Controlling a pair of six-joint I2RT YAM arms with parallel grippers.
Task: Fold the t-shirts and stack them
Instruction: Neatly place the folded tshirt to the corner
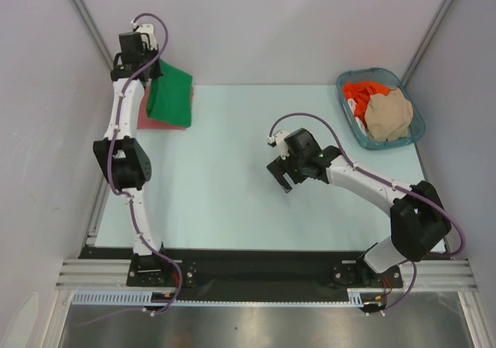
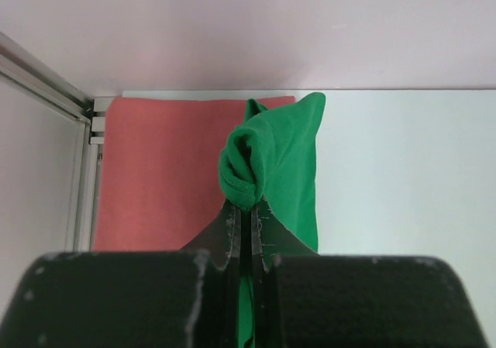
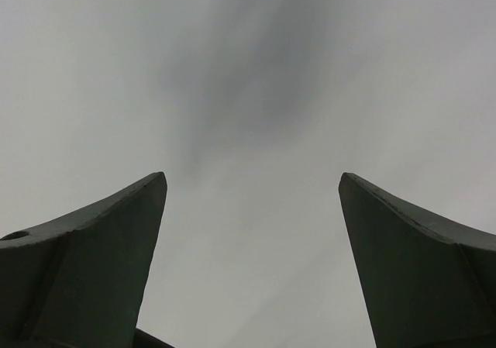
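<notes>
My left gripper should next lower the green shirt's bunched edge toward the metal frame rail, over the pink shirt's rail-side part (image 1: 143, 110) (image 2: 130, 177), which is uncovered.
The bright green t-shirt (image 1: 172, 94) hangs folded at the table's far left, partly over the folded salmon-pink t-shirt (image 1: 147, 109) that lies flat there. My left gripper (image 1: 153, 67) is shut on the green shirt's bunched edge; in the left wrist view the cloth (image 2: 275, 162) bulges out past the closed gripper (image 2: 249, 208), above the pink shirt (image 2: 163, 170). My right gripper (image 1: 284, 182) is open and empty over the table's middle; its wrist view shows only bare surface between the fingers (image 3: 116, 239). The orange-red t-shirt (image 1: 362, 95) and the beige t-shirt (image 1: 390, 114) lie crumpled in the basket.
A blue-grey plastic basket (image 1: 415, 131) stands at the table's far right corner. Grey walls with metal posts enclose the table on the left, back and right. The metal frame rail (image 2: 81, 193) runs just left of the pink shirt.
</notes>
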